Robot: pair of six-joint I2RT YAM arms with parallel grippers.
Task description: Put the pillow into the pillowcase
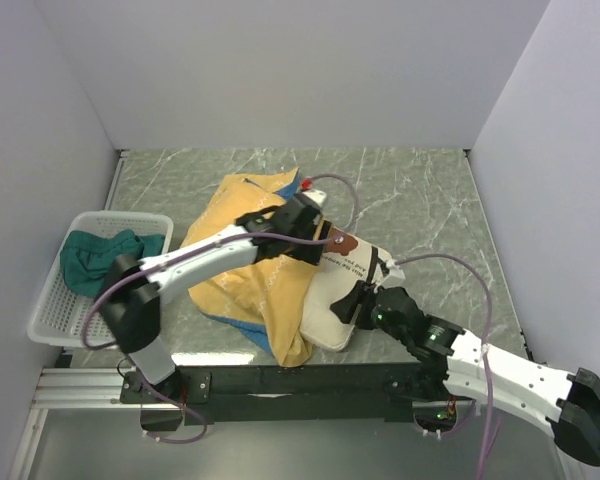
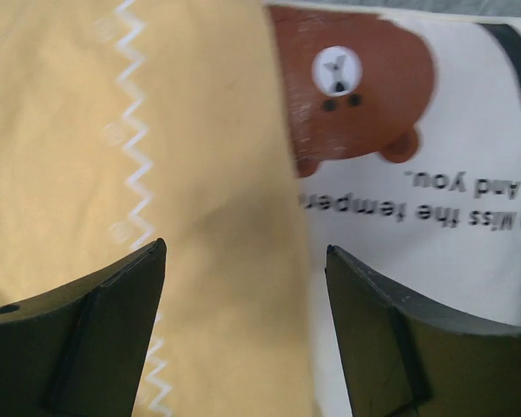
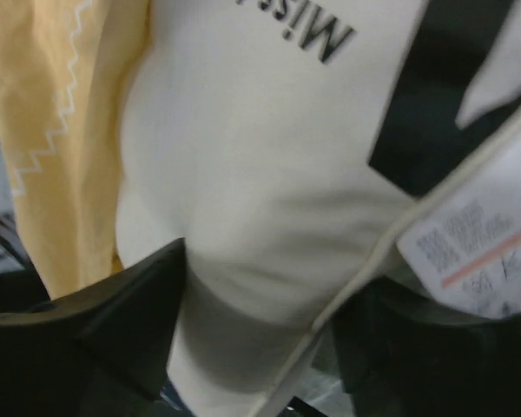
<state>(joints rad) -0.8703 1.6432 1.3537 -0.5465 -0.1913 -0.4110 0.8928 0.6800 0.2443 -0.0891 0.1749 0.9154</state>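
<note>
The pillow sticks out, so my left gripper should move outward and down onto the yellow edge (image 2: 279, 69) beside the bear's head.
The mustard-yellow pillowcase (image 1: 250, 275) lies crumpled mid-table, with a strip of its blue face showing at the near edge. The cream-white pillow (image 1: 342, 292) sticks out of its right side, bear print (image 1: 343, 243) up. My left gripper (image 1: 315, 240) hovers open over the case's edge where it meets the pillow; in the left wrist view (image 2: 245, 252) the yellow cloth (image 2: 200, 130) and the bear print (image 2: 356, 87) lie below the jaws. My right gripper (image 1: 358, 303) is open at the pillow's right edge; the pillow (image 3: 260, 156) bulges between the jaws (image 3: 265, 278), its tag (image 3: 478, 252) beside them.
A white basket (image 1: 50, 300) holding a dark teal-green cloth (image 1: 100, 258) stands at the left edge of the table. White walls close in the back and both sides. The marble tabletop (image 1: 420, 200) shows at the back right.
</note>
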